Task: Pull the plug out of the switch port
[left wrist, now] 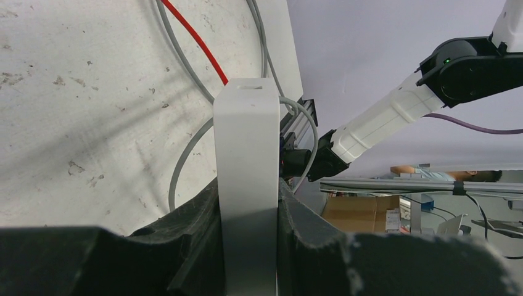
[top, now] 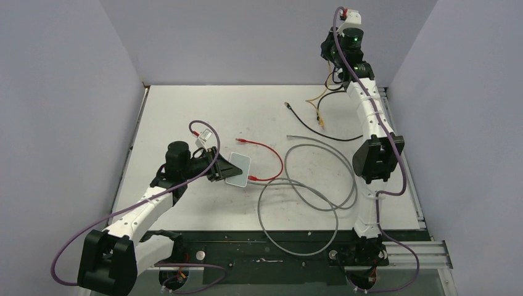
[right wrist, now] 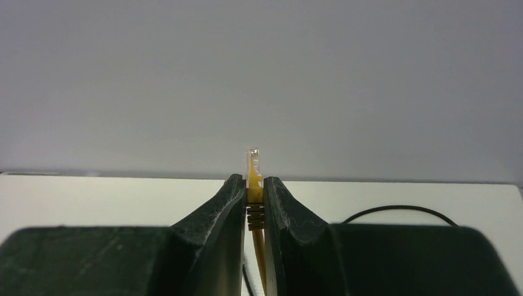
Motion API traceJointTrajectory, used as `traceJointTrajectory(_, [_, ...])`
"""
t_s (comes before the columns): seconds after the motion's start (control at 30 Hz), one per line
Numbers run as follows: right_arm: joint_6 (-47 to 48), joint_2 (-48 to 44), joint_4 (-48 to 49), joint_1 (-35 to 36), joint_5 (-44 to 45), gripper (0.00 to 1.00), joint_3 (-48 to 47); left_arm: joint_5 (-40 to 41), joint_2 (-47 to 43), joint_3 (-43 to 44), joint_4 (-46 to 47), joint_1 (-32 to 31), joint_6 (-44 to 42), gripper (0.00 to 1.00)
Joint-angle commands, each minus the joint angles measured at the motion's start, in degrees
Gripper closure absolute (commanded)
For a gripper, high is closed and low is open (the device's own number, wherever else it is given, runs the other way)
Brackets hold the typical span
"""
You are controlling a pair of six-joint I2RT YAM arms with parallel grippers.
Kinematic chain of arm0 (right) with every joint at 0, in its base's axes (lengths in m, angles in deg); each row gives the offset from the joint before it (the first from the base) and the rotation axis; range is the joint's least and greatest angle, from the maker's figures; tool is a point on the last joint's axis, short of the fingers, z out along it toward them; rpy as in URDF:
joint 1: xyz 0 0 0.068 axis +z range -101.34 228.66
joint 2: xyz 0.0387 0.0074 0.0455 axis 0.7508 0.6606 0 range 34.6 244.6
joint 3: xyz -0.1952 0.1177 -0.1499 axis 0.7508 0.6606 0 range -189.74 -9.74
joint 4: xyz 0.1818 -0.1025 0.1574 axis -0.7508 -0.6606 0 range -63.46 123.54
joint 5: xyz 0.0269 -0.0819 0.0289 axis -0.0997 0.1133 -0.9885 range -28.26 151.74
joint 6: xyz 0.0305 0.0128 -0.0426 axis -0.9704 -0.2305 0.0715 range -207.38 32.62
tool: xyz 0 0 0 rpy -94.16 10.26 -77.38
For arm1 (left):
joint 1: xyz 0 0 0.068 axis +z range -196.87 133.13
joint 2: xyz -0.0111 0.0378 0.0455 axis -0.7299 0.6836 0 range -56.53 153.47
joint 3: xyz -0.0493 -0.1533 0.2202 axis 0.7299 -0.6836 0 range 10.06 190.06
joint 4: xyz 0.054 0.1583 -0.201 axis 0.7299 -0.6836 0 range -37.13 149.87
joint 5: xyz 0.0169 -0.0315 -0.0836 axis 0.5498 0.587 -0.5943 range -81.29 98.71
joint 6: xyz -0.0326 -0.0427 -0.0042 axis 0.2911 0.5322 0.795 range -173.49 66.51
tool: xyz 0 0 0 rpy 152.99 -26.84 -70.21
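Observation:
My right gripper will next lower the yellow plug (right wrist: pixel 253 161), free of the box, to the left in the top view toward empty table by the back wall.
The switch, a flat pale grey-white box (top: pixel 238 169), is held with a broad face up, a little left of the table's middle. My left gripper (top: pixel 217 165) is shut on it. In the left wrist view the box (left wrist: pixel 247 142) stands between both pads, my left gripper (left wrist: pixel 248 191) clamped on its flat faces. Its port edge faces right, toward the cables. My right gripper (top: pixel 328 54) is raised at the back right, far from the box. It (right wrist: pixel 253 180) is shut on a yellow plug (right wrist: pixel 253 161), whose yellow cable (top: pixel 318 100) hangs down to the table.
A red cable (top: pixel 266 152) and a looped grey cable (top: pixel 308 197) run to the box's right side; the red plug shows there in the top view. A black cable (top: pixel 321 131) lies at the back right. Grey walls stand close on three sides.

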Motion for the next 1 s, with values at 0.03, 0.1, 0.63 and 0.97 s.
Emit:
traceJointTrajectory(0.03, [3.2,2.5,4.8,-2.0,11.1,0.95,-3.2,-0.2,-0.5,1.9,0.7,-0.3,-1.3,1.0])
traceJointTrajectory(0.1, [4.1,3.1,7.0,-2.2,13.9,0.95,-1.2,0.0,-0.1,1.9,0.9,-0.3,-1.2,1.0])
traceJointTrajectory(0.63, [-1.2,12.5,13.3,0.8,11.9,0.95,4.9,2.2,-1.8,0.7,1.2,-0.3,1.2,1.0])
traceJointTrajectory(0.97, [-1.4,16.0,13.4,4.9,9.2,0.91,6.7,2.4,-3.2,1.0,-0.3,-0.3,1.4,1.0])
